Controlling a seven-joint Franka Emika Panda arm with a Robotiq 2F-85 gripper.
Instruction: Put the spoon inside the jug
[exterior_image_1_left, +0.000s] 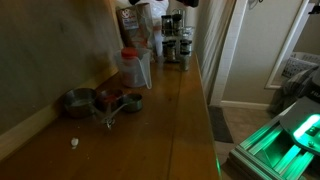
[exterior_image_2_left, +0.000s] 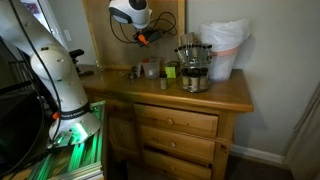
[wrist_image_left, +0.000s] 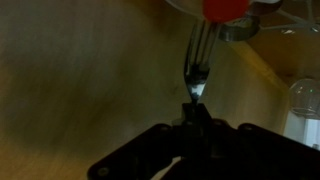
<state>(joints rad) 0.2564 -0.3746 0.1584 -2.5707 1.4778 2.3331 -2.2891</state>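
I will next move my gripper down and over, bringing it toward the red lid of the clear jug (wrist_image_left: 225, 8).
In the wrist view my gripper (wrist_image_left: 195, 108) is shut on the handle end of the slim silver fork (wrist_image_left: 197, 58). The fork points away from the fingers toward the red lid (wrist_image_left: 222, 8) of the clear jug at the top edge. In both exterior views the gripper (exterior_image_2_left: 144, 38) hangs well above the wooden counter. The jug (exterior_image_1_left: 137, 68) stands against the wall below the gripper (exterior_image_1_left: 135, 18). The fork is too small to make out in the exterior views.
Three round metal measuring cups (exterior_image_1_left: 103, 100) lie on the counter (exterior_image_1_left: 160, 140) in front of the jug. A small white object (exterior_image_1_left: 73, 142) lies nearer. A metal spice rack with jars (exterior_image_2_left: 192, 75) and a white bag (exterior_image_2_left: 225, 50) stand at the far end. A wall runs along one side.
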